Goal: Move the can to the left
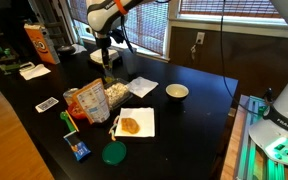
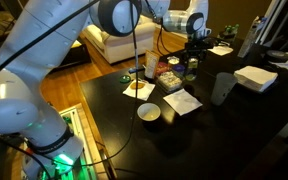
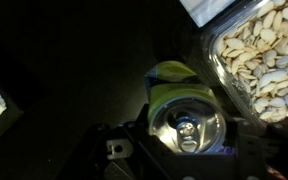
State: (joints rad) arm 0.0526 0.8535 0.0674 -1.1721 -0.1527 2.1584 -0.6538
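My gripper needs to go slightly lower, straight down, and open its fingers to let go of the can, because the black tabletop (image 1: 108, 81) beside the seed tub is just below it.
The can (image 3: 187, 122) is a small silvery cylinder with a yellow-green side; the wrist view looks straight down on its pull-tab top. My gripper (image 3: 188, 140) straddles it, with a dark finger tight against each side, and looks shut on it. In both exterior views the gripper (image 1: 106, 57) (image 2: 193, 52) hangs low over the far part of the black table (image 1: 204, 110). Its fingers hide only the upper part of the can (image 1: 107, 66) there.
A clear tub of pale seeds (image 3: 267, 55) sits right beside the can. An orange carton (image 1: 36, 42), a snack bag (image 1: 82, 103), a white napkin (image 1: 142, 88), a white bowl (image 1: 177, 92), a food-bearing paper (image 1: 134, 123) and a green disc (image 1: 114, 153) stand around.
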